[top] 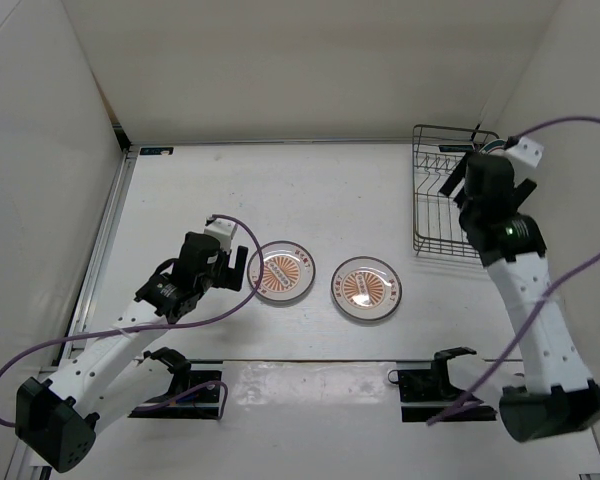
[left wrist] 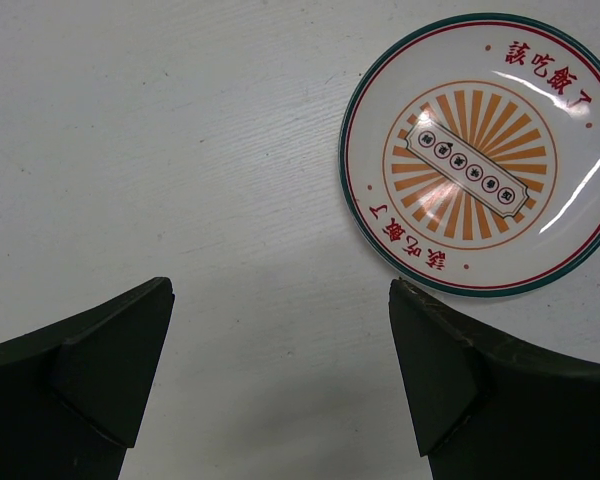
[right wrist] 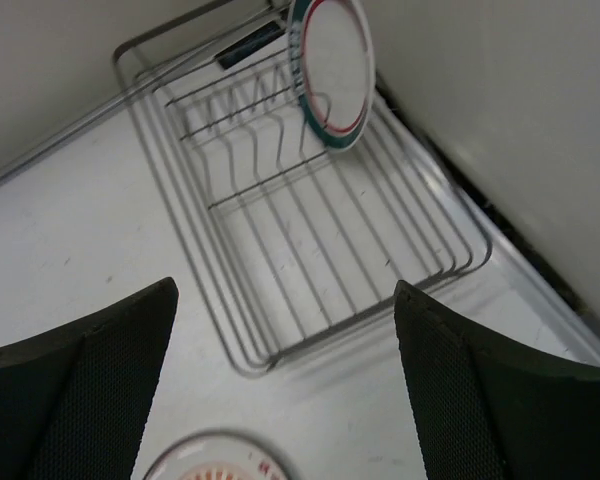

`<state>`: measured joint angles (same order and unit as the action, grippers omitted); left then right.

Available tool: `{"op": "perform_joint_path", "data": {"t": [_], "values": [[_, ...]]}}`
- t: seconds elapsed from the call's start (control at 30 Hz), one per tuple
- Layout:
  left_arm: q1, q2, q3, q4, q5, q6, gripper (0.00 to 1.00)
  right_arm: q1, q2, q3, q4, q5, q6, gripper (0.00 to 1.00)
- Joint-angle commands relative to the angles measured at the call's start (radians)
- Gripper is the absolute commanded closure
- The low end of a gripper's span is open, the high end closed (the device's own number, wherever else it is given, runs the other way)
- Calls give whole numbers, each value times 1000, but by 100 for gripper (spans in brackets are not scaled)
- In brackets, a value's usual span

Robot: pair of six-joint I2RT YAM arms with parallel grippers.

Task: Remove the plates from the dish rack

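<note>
The green-rimmed plate (right wrist: 332, 70) is the last one in the rack. My right gripper should next reach outward and down to it and close across its near rim (right wrist: 344, 138).
Two white plates with orange sunburst centres lie flat on the table, one at the left (top: 281, 270) and one at the right (top: 366, 288). The left plate also shows in the left wrist view (left wrist: 485, 155). My left gripper (top: 242, 272) is open and empty just left of it, low over bare table (left wrist: 280, 285). The black wire dish rack (top: 442, 195) stands at the back right. A green-rimmed plate (right wrist: 332, 70) stands upright at the rack's far end. My right gripper (top: 460, 182) hovers open and empty above the rack's near edge (right wrist: 285, 290).
White walls enclose the table on the left, back and right; the rack (right wrist: 310, 220) stands close to the right wall. The rim of the right sunburst plate (right wrist: 215, 462) shows below my right gripper. Purple cables trail from both arms.
</note>
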<state>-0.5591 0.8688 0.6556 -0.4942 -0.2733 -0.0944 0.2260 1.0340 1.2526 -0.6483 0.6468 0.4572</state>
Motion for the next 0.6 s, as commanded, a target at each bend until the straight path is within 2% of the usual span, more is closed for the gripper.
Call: {"op": "perform_joint_path", "data": {"t": [0.0,0.13,0.23,0.3,0.33,0.47,0.57], "values": [[-4,-13,35,0,2,-7,0,-51,170,82,109,198,-118,10],[-2,-27,35,2,2,-13,0,-117,404,296,157,269,-234,15],[-2,-39,36,2,3,-14,0,-160,491,285,259,364,-256,15],[-2,-37,33,5,5,-14,0,-178,518,268,347,370,-294,15],[-2,-37,36,3,5,-18,0,-201,572,272,355,364,-381,15],[-4,-33,39,-1,14,-16,0,-261,653,352,326,217,-491,15],[-2,-37,42,0,13,-16,0,-309,675,375,312,27,-499,13]]}}
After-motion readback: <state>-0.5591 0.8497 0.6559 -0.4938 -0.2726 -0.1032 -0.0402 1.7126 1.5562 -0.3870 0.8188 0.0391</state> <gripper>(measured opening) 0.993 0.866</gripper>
